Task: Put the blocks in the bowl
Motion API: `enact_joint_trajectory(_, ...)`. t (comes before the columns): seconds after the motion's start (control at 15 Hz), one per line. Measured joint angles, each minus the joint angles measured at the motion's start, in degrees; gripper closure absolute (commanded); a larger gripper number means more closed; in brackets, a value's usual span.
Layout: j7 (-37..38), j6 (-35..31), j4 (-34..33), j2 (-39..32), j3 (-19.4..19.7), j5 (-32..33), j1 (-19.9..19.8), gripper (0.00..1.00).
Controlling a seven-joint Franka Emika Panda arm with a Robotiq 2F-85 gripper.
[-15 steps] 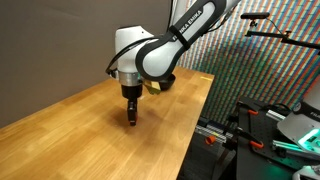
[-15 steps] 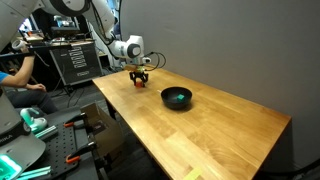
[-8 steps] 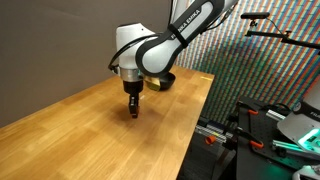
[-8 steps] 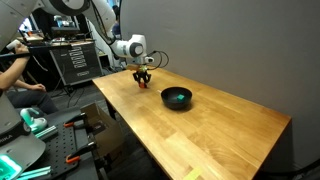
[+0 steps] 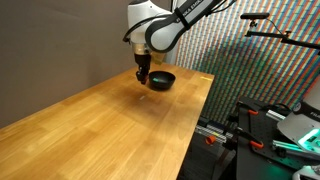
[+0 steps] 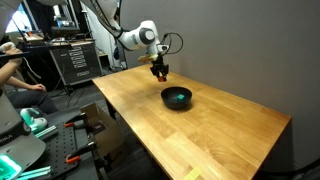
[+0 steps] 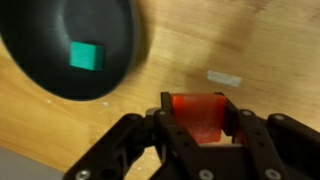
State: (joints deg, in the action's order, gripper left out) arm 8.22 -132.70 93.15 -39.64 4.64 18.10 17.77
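Next, my gripper moves to the left in the wrist view, across the bowl's rim and over the black bowl's inside. The red-orange block hangs above bare table.
My gripper is shut on the red-orange block, which sits between its black fingers in the wrist view. The gripper hangs above the wooden table, close to the black bowl and short of it, in both exterior views. The bowl fills the upper left of the wrist view and holds the green block. The green block also shows inside the bowl in an exterior view.
The wooden table has edges near the front and side. A grey wall stands behind it. Racks of equipment and cables stand beside the table. A seated person is near the shelves.
The gripper has lifted off the table with the red-orange block and moved toward the bowl. The bowl and green block have not moved.
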Motion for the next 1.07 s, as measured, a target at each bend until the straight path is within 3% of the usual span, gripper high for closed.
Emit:
enact_joint_trajectory(0.2,6.70,1.45,1.63,2.49,3.76,5.02,0.10,0.79)
enact_joint_trajectory(0.27,8.67,2.08,2.37,2.99,4.76,6.09,0.03,0.29)
enact_joint_trajectory(0.4,11.08,3.58,3.84,3.70,5.95,6.50,-0.62,0.23)
enact_joint_trajectory(0.6,12.90,4.84,5.27,3.87,6.29,6.50,-2.18,0.00)
enact_joint_trajectory(0.8,12.87,6.26,6.08,3.90,5.55,5.77,-3.51,0.00)
enact_joint_trajectory(1.07,6.85,13.53,7.34,6.01,0.68,-1.60,-6.89,0.00)
